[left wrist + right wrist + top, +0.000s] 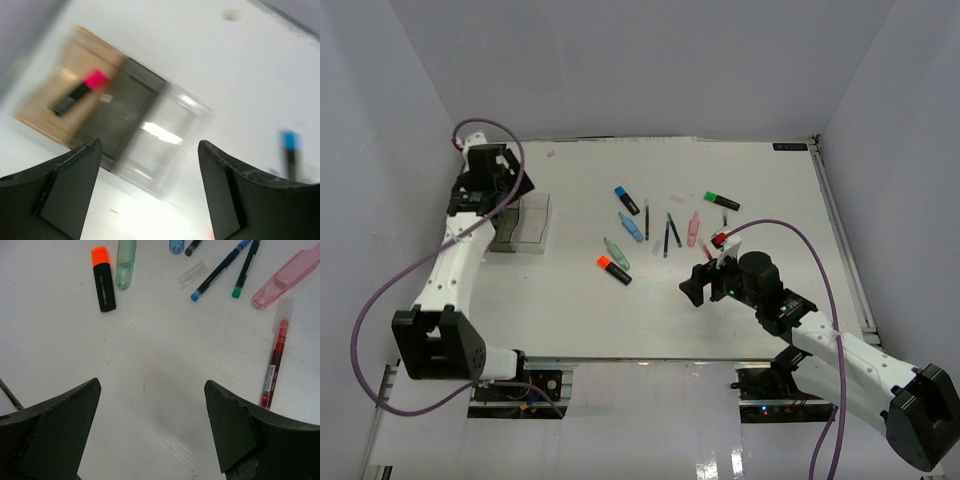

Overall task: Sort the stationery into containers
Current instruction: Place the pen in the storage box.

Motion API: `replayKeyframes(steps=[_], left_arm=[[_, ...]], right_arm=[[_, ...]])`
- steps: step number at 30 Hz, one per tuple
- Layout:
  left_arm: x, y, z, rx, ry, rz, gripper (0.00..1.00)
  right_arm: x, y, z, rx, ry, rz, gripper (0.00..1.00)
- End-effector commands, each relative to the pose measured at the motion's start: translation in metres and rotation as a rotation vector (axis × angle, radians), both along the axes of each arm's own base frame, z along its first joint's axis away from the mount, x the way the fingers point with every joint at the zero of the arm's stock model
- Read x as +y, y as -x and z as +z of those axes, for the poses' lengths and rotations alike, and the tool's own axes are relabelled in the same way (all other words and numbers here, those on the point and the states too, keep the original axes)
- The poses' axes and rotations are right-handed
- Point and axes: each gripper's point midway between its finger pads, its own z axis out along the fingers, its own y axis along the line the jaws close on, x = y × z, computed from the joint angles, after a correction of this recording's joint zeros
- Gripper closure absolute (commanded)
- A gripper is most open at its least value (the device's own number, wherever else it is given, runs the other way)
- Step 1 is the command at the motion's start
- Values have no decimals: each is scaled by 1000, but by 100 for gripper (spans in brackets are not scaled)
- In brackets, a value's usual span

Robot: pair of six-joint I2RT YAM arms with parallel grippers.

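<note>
Next, my left gripper swings away from the containers, toward the right in the top view and down onto the black highlighter. It still lies loose in the middle of the table.
The three joined containers (pixel 527 222) stand at the left; in the left wrist view they show as amber (pixel 55 120), grey (pixel 125 112) and clear (pixel 172 140). A pink-capped highlighter (pixel 80 90) lies in the amber one. My left gripper (pixel 512 188) is open and empty above them (pixel 150 170). Loose stationery lies mid-table: blue highlighter (pixel 626 200), green highlighter (pixel 721 201), orange highlighter (pixel 614 269), pastel pieces and thin pens. My right gripper (pixel 696 285) is open and empty over bare table (pixel 152 410), right of the orange highlighter (pixel 103 279) and in front of a red pen (pixel 274 362).
White walls enclose the table on the left, back and right. The right wrist view also shows a green pastel piece (pixel 125 262), a pink pastel piece (pixel 292 275), a blue pen (pixel 220 270), a green-tipped pen (pixel 246 270) and a clear cap (pixel 193 273).
</note>
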Motion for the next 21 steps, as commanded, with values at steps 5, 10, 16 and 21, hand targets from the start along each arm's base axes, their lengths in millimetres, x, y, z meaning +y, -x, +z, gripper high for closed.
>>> replayKeyframes(steps=[5, 10, 16, 21], left_arm=[[-194, 94, -39, 40, 507, -109, 11], [-233, 127, -92, 153, 497, -69, 14], [-262, 126, -128, 234, 464, -19, 18], [-277, 120, -149, 283, 451, 12, 21]], right_arm=[[-4, -11, 25, -50, 7, -46, 9], [-6, -8, 26, -39, 0, -51, 10], [-9, -5, 19, -24, 6, -58, 10], [-12, -4, 14, -18, 17, -68, 10]])
